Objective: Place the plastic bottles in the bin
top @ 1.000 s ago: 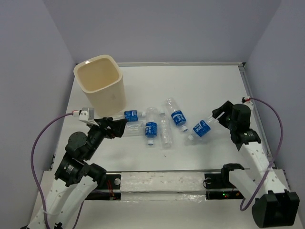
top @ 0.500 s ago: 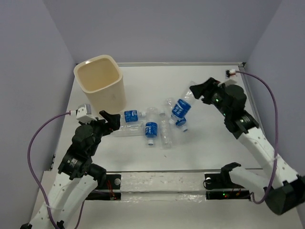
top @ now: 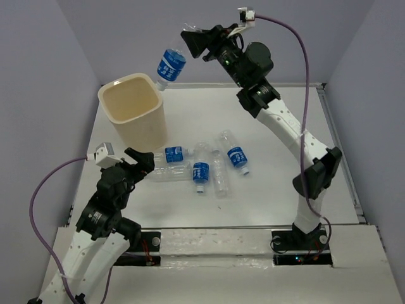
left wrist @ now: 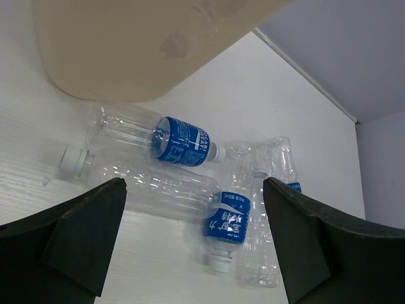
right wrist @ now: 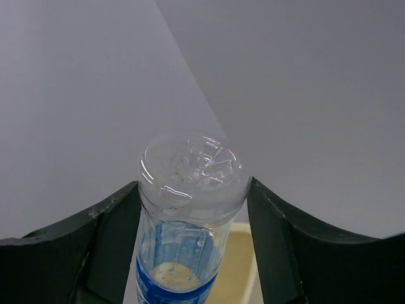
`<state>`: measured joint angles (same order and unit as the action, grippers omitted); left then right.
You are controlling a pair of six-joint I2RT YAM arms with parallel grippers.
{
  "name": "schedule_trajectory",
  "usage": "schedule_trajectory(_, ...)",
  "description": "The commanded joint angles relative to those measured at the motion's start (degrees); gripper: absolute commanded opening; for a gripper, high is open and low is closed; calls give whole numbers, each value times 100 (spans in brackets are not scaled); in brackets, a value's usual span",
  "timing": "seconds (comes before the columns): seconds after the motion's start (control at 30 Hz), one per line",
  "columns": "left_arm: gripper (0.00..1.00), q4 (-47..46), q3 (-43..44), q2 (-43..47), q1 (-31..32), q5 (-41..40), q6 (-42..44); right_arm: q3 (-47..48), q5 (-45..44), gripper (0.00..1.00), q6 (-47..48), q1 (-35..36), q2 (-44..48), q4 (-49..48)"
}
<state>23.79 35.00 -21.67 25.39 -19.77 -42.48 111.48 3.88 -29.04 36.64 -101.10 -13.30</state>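
The bin's opening (top: 131, 99) (right wrist: 233, 266) is below my right gripper on the left in the top view, so the gripper should next go down to that side and let go of the bottle.
My right gripper (top: 192, 42) is shut on a plastic bottle (top: 171, 64), holding it high, cap down, over the far right rim of the cream bin (top: 134, 109). In the right wrist view the bottle's base (right wrist: 190, 174) sits between my fingers, with the bin's mouth (right wrist: 237, 266) below. Several more bottles (top: 201, 170) lie on the table right of the bin's foot. My left gripper (top: 138, 159) is open and empty, low by the nearest bottle (top: 169, 173). In the left wrist view the bottles (left wrist: 183, 142) lie ahead of the open jaws, under the bin's wall (left wrist: 126, 50).
The white table (top: 272, 126) is bounded by lilac walls at left, back and right. A metal rail (top: 342, 145) runs along the right edge. My left arm's purple cable (top: 44, 190) loops at the left.
My right arm swung far up and left, carrying its bottle from over the table's middle to above the bin's rim. My left gripper shifted slightly left and down.
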Motion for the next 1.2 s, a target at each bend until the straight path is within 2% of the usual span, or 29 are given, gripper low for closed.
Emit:
schedule_trajectory(0.0, 99, -138, 112, -206, -16, -80, -111, 2021, 621, 40, 363, 299, -1767, -655)
schedule_trajectory(0.07, 99, -182, 103, -258, -16, -36, -59, 2831, 658, 40, 573, 369, -2472, -692)
schedule_trajectory(0.1, 99, -225, 94, -276, -25, 16, -7, 3766, 658, 40, 679, 448, -2824, -570)
schedule_trajectory(0.13, 99, -252, 86, -311, -25, 34, 3, 4106, 701, 40, 776, 449, -3419, -473)
schedule_trajectory(0.17, 99, -278, 59, -329, -25, 69, 20, 4284, 771, 40, 899, 527, -3599, -541)
schedule_trajectory(0.27, 99, -480, -11, -452, -16, 280, 108, 3664, 851, 45, 1198, 721, -3584, -1182)
schedule_trajectory(0.33, 99, -595, -37, -557, -16, 421, 134, 3398, 816, 66, 1365, 774, -3548, -1341)
schedule_trajectory(0.37, 99, -647, -64, -653, -16, 639, 213, 3589, 868, 84, 1435, 835, -3653, -1124)
schedule_trajectory(0.43, 99, -840, -99, -820, -16, 999, 275, 3923, 1027, 98, 1436, 836, -3706, -738)
schedule_trajectory(0.57, 99, -1350, -178, -1206, 1, 1405, 328, 3364, 1010, 99, 1436, 836, -3198, -666)
schedule_trajectory(0.63, 99, -1631, -178, -1444, 28, 1485, 337, 2820, 1001, 99, 1488, 836, -2610, -499)
schedule_trajectory(0.67, 99, -1710, -135, -1724, 123, 1502, 319, 2304, 992, 99, 1523, 723, -2382, -315)
schedule_trajectory(0.7, 99, -1789, -99, -1883, 203, 1494, 284, 2299, 992, 98, 1524, 661, -2127, -253)
schedule_trajectory(0.77, 99, -2000, 76, -2349, 580, 1397, 232, 1126, 878, 93, 1358, 494, -1284, -226)
schedule_trajectory(0.8, 99, -2071, 155, -2516, 755, 1301, 214, 660, 808, 87, 1235, 371, -976, -226)
schedule_trajectory(0.83, 99, -2193, 252, -2657, 923, 1204, 179, 160, 764, 76, 1060, 74, -660, -234)
schedule_trajectory(0.87, 99, -2264, 461, -2971, 1237, 960, 170, -907, 755, 69, 597, -112, -13, -304)
schedule_trajectory(0.93, 99, -2343, 708, -3307, 1503, 617, 205, -2054, 859, 48, 111, -646, 650, -462)
schedule_trajectory(0.97, 99, -2335, 971, -3683, 1713, 519, 205, -3165, 843, 46, -283, -798, 1279, -698)
schedule_trajectory(1.07, 99, -2519, 1559, -4482, 2022, 168, 257, -4726, 589, 35, -724, -1193, 2066, -964)
schedule_trajectory(1.17, 99, -2546, 2200, -5334, 2365, -246, 380, -5389, 342, 32, -805, -1274, 2848, -885)
